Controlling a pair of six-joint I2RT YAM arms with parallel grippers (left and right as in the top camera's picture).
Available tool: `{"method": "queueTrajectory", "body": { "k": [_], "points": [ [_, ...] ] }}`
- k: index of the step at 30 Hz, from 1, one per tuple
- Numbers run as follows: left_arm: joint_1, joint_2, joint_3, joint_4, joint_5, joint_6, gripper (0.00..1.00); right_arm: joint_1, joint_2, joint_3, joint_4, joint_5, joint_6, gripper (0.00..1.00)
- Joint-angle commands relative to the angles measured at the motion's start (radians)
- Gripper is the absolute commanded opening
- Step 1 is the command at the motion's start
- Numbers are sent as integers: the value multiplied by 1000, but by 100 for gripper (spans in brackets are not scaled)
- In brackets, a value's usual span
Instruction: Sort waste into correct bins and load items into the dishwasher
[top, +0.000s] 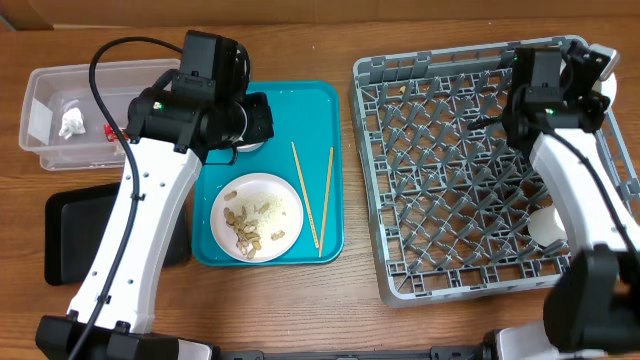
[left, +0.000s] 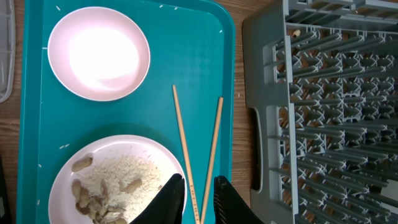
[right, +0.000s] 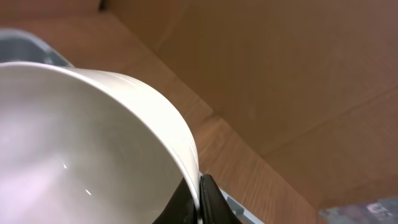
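Note:
The rack's wires are below my right gripper and to its left in the overhead view, so it needs to lower the overhanging bowl inside the rack's edge next and let go of it.
My left gripper (left: 199, 198) hangs above the teal tray (left: 217, 37), slightly open and holding nothing. Two wooden chopsticks (left: 185, 137) lie on the tray and show through the gap between its fingers. A white plate (top: 258, 217) with rice and peanut shells (left: 87, 193) lies beside them. A pale-pink bowl (left: 99, 53) sits at the tray's far end. My right gripper (right: 200, 199) is shut on the rim of a white bowl (right: 93, 143), at the far right corner of the grey dish rack (top: 450, 170).
A clear tub (top: 45, 85) at the left holds a crumpled whitish scrap (top: 72, 123) and a red wrapper (top: 108, 130). A black tray (top: 80, 235) lies in front of it. A small white round item (top: 548, 228) sits in the rack's right side.

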Motion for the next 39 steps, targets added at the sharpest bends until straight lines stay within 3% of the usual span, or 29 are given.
{"method": "queueTrajectory", "body": {
  "k": [1,26,29,33,39],
  "points": [
    [-1,-11,1,-3,-10,27,19,-7,61,19,19,48,1,4],
    [-1,-11,1,8,-10,27,19,85,118,-3,-98,-129,81,4],
    [-1,-11,1,1,-10,27,19,85,118,-3,-105,-71,82,4],
    [-1,-11,1,-6,-10,27,19,84,118,-3,-39,174,106,4],
    [-1,-11,1,-6,-10,27,19,84,118,-12,-34,89,113,4]
  ]
}}
